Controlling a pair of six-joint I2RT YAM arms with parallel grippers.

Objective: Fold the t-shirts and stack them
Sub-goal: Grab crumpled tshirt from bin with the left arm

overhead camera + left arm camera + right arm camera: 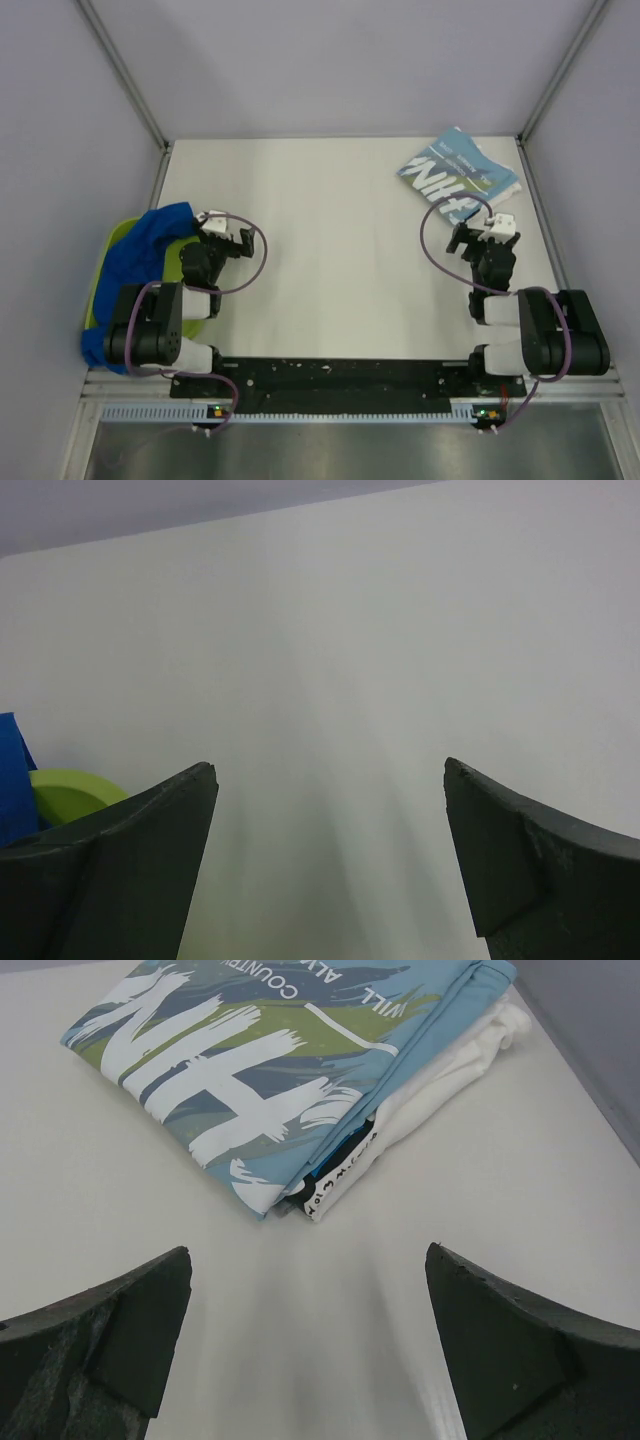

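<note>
Next, the left gripper rises to the left in the top view, then lowers onto the royal blue t-shirt's middle part (150, 232), since its open fingers span bare table.
A folded teal-blue t-shirt (457, 176) with large white lettering lies at the table's far right; in the right wrist view it (270, 1070) rests on a folded white shirt (440, 1090). A crumpled royal blue t-shirt (150, 245) hangs over the lime-green tub (110, 265) at the left; a sliver of it (12, 780) shows in the left wrist view. My left gripper (228, 232) is open and empty over bare table beside the tub. My right gripper (478, 235) is open and empty just in front of the folded stack.
The lime-green tub's rim (70, 792) shows at the left of the left wrist view. Grey walls with metal posts close in the table at the left, back and right. The white tabletop (330, 240) lies between the two arms.
</note>
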